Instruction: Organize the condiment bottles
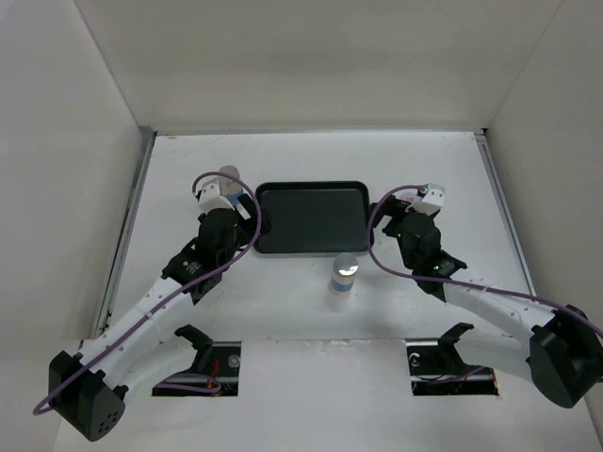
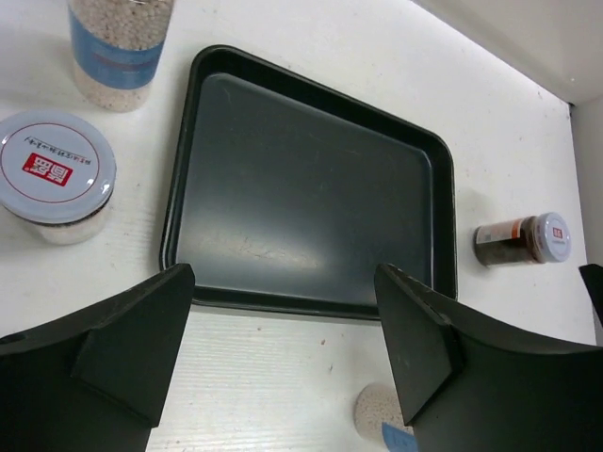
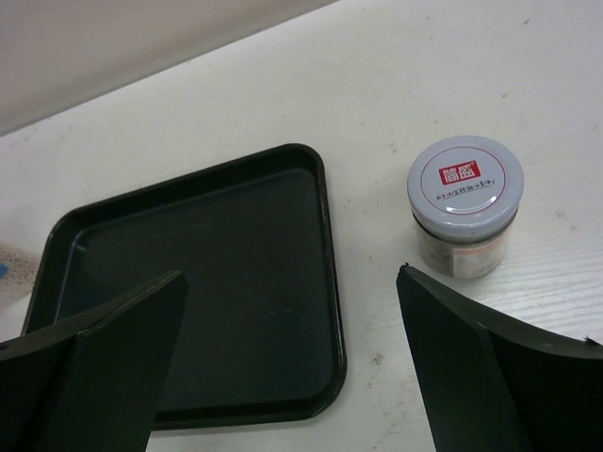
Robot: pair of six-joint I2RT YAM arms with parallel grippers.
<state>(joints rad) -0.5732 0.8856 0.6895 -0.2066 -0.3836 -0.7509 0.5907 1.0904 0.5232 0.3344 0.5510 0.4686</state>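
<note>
I need to move my left gripper outward next and then down around the grey cap [image 1: 229,173] of the far blue-banded bottle, because that bottle is standing outward of my gripper.
A black tray [image 1: 311,217] lies at the table's middle, with nothing in it. A tall blue-banded bottle [image 1: 346,274] with a grey cap stands just in front of it; the left wrist view [image 2: 377,419] shows it partly behind my finger. Left of the tray stand another tall blue-banded bottle [image 2: 121,47] and a short jar [image 2: 55,174] with a red-labelled cap. A short brown jar [image 3: 464,202] stands right of the tray, and also shows in the left wrist view [image 2: 523,240]. My left gripper [image 2: 283,282] and right gripper [image 3: 290,282] are open and empty, above the tray's left and right ends.
White walls close in the table on three sides. A grey cap [image 1: 229,175] shows just beyond my left wrist. Cables loop over both arms near the tray's ends. Two cut-outs sit at the table's near edge.
</note>
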